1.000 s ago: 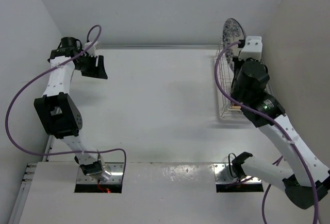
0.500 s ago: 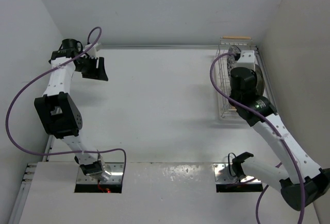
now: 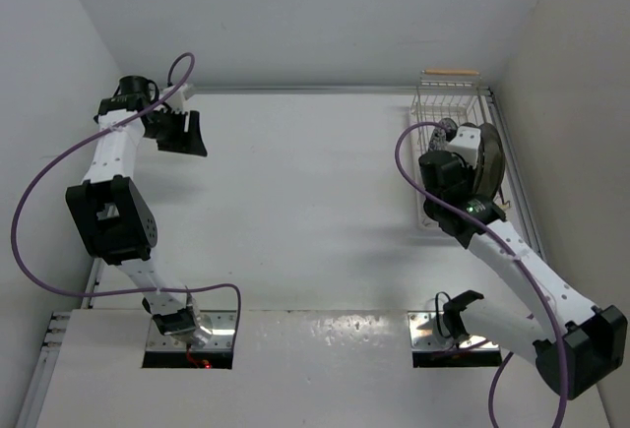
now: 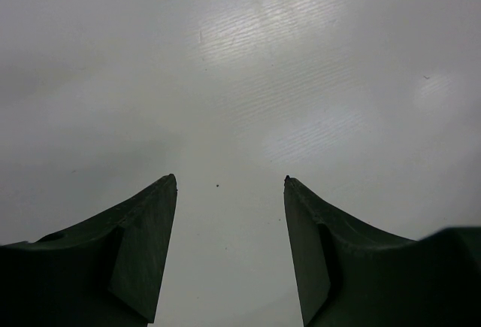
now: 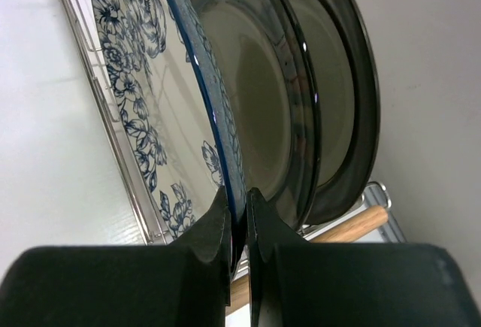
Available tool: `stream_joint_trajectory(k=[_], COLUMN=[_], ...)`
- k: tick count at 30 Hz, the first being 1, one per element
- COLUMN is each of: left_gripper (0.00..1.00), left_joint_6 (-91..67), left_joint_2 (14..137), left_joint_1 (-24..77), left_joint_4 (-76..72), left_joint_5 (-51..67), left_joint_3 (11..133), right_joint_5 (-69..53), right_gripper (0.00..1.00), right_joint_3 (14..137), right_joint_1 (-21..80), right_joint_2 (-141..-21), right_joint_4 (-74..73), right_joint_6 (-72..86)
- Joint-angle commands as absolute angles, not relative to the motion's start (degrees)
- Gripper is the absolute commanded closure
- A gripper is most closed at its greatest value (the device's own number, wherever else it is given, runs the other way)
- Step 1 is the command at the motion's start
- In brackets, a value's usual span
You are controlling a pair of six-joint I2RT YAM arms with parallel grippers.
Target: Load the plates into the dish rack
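My right gripper should next lower slightly, almost straight down, and open, as the floral plate is already in the dish rack, close beside the dark plate.
The dish rack [image 3: 425,113] stands at the table's far right, its wire side [image 5: 96,90] and one wooden handle [image 5: 350,225] showing in the right wrist view. Three plates stand on edge in it. The blue floral plate [image 5: 139,94] is nearest the rack's left side, then a dark plate with a glossy rim [image 5: 259,101], then another dark one [image 5: 334,94]. My right gripper [image 5: 239,194] is shut on the floral plate's lower rim. From above, the plates [image 3: 489,157] show beside the right gripper [image 3: 461,145]. My left gripper [image 4: 229,180] hangs open over bare table at the far left [image 3: 182,133].
White walls close in the table at the back and on both sides. The rack sits close to the right wall. A purple cable loops off each arm.
My right arm has come down and back toward me, bringing the floral plate from high above the rack's far end into the rack beside the other two. The left arm is still.
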State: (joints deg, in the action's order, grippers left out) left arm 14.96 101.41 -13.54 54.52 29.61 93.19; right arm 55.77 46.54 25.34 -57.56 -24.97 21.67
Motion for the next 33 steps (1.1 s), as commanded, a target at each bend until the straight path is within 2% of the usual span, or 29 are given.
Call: stream_joint_trajectory(k=[1,17,18,19,21,22,25,27,33], left_gripper=[0.37,0.37,0.37,0.37,0.37,0.37,0.37,0.37,0.37], left_joint_6=[15.2,15.2,15.2,15.2,15.2,15.7,15.7,15.7,15.7], left_joint_2=[101.3,101.9,101.9,101.9,101.9,101.9,101.9,101.3,100.1], left_joint_1=[-13.9,-13.9,-13.9,-13.9,-13.9,-13.9,-13.9,-13.9,-13.9], left_joint_4=[54.0,54.0,54.0,54.0,54.0,54.0,54.0,54.0,54.0], left_joint_5=[30.6,29.5,29.5,29.5,29.5,29.5,29.5,29.5,28.5], left_joint_3=[92.7,92.7,92.7,92.7,92.7,92.7,92.7,92.7,93.3], right_joint_5=[63.2,60.6,60.4,60.1,59.2,58.4,56.6,53.6,44.6], right_gripper=[1.00,1.00,0.96,0.82,0.68,0.56,0.47,0.33,0.16], right_joint_3=[46.6,43.8,43.9,44.1,44.4,44.6,45.3,46.8,55.2], right_joint_1=[25.2,25.1,25.2,25.2,25.2,25.2,25.2,25.2,25.4], right_joint_2=[-56.9,-59.9,-60.0,-60.2,-60.0,-59.9,-58.8,-57.0,-52.5], right_joint_4=[-19.2,-16.0,-16.3,-16.4,-17.3,-17.2,-16.0,-13.9,-16.9], right_joint_6=[25.4,22.3,22.3,22.8,23.0,22.8,20.0,15.3,6.3])
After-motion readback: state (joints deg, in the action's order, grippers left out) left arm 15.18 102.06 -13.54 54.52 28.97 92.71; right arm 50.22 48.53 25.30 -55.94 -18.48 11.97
